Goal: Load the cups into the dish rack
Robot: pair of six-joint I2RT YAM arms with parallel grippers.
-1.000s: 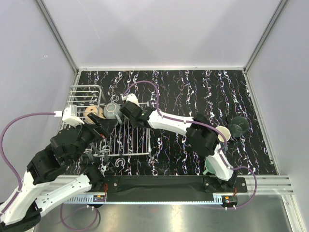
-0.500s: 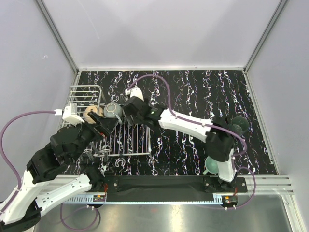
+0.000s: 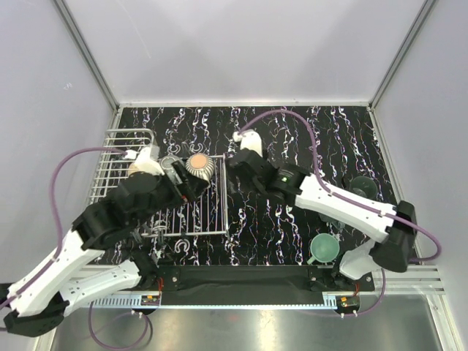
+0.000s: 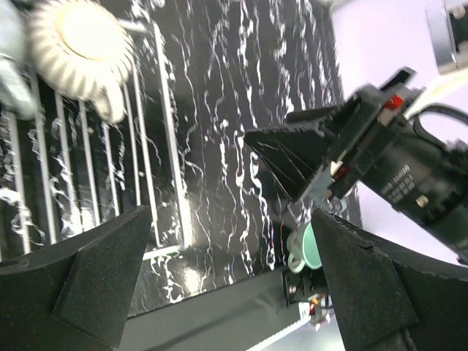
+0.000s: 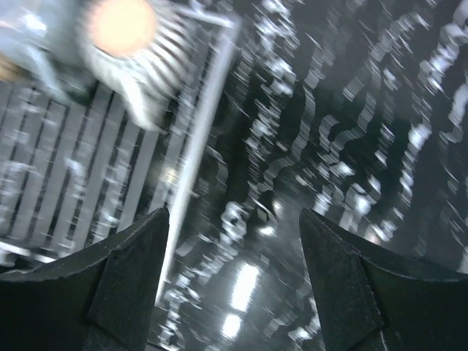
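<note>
My left gripper sweeps across and down onto the mint green cup's handle-side rim [image 3: 313,253] [image 4: 303,251] next, since the cup stands lower, to its right in top view.
The white wire dish rack [image 3: 124,150] stands at the table's left. An upside-down ribbed cup [image 3: 198,165] with a peach base sits on the far right corner of its flat grid, and a grey cup [image 3: 172,167] is next to it. The ribbed cup [image 4: 82,40] and grid bars [image 4: 139,168] also show in the left wrist view. My left gripper [image 3: 189,190] hovers open over the grid, just near of these cups, holding nothing [image 4: 230,212]. My right gripper [image 3: 232,174] is open and empty right of the rack [image 5: 234,216]. A mint green cup [image 3: 322,248] stands near the right base.
A dark teal cup [image 3: 362,189] sits at the right, partly behind the right arm. A tan cup [image 3: 135,172] peeks out beside the left arm in the rack. The black marbled tabletop [image 3: 292,139] stretches behind the arms, with grey walls around it.
My right gripper opened, left the ribbed cup on the rack and drew back to the right. The left arm swung forward and right over the grid.
</note>
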